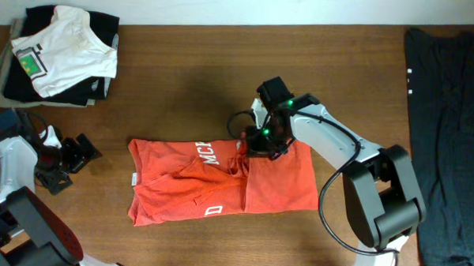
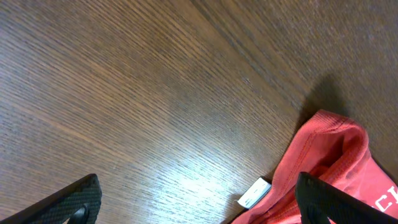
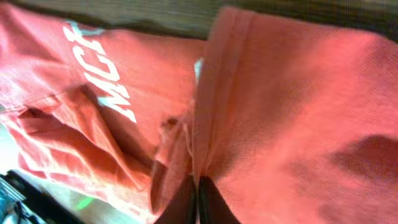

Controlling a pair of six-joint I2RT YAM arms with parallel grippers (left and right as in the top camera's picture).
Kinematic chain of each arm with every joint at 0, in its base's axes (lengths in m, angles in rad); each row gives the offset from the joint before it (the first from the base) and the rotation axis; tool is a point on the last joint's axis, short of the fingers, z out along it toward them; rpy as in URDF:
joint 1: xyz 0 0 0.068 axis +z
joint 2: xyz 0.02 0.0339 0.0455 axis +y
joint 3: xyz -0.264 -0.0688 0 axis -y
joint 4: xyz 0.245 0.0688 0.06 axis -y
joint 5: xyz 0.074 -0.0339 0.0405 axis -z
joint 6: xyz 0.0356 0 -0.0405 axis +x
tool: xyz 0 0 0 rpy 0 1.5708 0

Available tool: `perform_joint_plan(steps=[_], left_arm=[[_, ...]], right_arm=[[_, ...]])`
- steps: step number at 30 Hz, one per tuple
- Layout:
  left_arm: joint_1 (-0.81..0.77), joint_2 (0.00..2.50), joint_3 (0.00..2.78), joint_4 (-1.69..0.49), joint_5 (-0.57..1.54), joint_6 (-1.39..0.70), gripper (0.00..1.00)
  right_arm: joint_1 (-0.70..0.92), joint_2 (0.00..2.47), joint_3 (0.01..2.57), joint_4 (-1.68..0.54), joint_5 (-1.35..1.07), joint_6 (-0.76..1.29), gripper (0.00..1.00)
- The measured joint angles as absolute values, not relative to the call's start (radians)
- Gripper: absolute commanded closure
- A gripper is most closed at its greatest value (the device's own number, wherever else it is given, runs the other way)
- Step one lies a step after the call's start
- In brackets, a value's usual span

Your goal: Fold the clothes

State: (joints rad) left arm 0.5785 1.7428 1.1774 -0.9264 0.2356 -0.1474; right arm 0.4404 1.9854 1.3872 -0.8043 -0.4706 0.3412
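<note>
Next, my left gripper needs to lower to the right in the overhead view onto the shirt's unfolded edge beside the white tag, which lies below on that side.
The red-orange T-shirt (image 1: 219, 184) lies partly folded on the table's middle, with white letters showing and its right part laid over as a plain panel. My right gripper (image 1: 260, 143) sits at the shirt's upper edge, and in the right wrist view (image 3: 198, 202) its fingers are shut on the edge of the folded cloth (image 3: 205, 124). My left gripper (image 1: 66, 162) is open and empty on bare wood left of the shirt. In the left wrist view (image 2: 199, 202) the shirt's collar corner (image 2: 323, 149) and its white tag (image 2: 254, 193) lie by the right finger.
A white shirt with a green patch (image 1: 62, 48) lies on dark clothes at the back left. A long black garment (image 1: 450, 132) covers the table's right side. Bare wood (image 1: 184, 76) lies behind the shirt.
</note>
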Motion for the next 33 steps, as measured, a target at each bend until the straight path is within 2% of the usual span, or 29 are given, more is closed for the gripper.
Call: perform_joint_plan(steps=[1,2,3,4,5,8,9,12,15,21,25,33], left_arm=[[0.579,1.743,1.177,-0.927,0.236,-0.147,0.01],[0.579,1.743,1.177,-0.926,0.236,-0.147,0.01],[0.579,1.743,1.177,-0.927,0.236,-0.147,0.01],[0.579,1.743,1.177,-0.927,0.236,-0.147,0.01],[0.579,1.743,1.177,-0.927,0.236,-0.147,0.01],[0.579,1.743,1.177,-0.927,0.236,-0.147,0.01],[0.579,1.743,1.177,-0.925,0.236,-0.147,0.01],[0.579,1.743,1.177,-0.927,0.237,-0.147,0.01],[0.579,1.743,1.177,-0.927,0.236,-0.147,0.01],[0.555,1.742,1.112,-0.906,0.301,-0.133,0.01],[0.470,1.743,1.081,-0.870,0.409,-0.057,0.01],[0.392,1.812,1.070,-0.915,0.479,-0.016,0.01]], right_arm=[[0.461,1.986,1.386,-0.773,-0.470,0.368,0.96],[0.484,1.986,1.386,-0.748,-0.465,0.393,0.88],[0.526,1.987,1.386,-0.717,-0.451,0.427,0.58],[0.573,1.987,1.386,-0.689,-0.443,0.455,0.13],[0.594,1.987,1.386,-0.679,-0.440,0.463,0.00],[0.584,1.988,1.394,-0.752,-0.427,0.463,0.01],[0.517,1.998,1.448,-0.892,-0.424,0.434,0.01],[0.326,2.006,1.640,-1.077,-0.416,0.313,0.01],[0.136,2.005,1.759,-1.077,-0.414,0.264,0.01],[-0.231,2.005,1.761,-1.047,-0.240,0.250,0.01],[-0.320,2.005,1.761,-1.043,-0.232,0.250,0.01],[-0.320,2.005,1.761,-1.043,-0.233,0.250,0.01]])
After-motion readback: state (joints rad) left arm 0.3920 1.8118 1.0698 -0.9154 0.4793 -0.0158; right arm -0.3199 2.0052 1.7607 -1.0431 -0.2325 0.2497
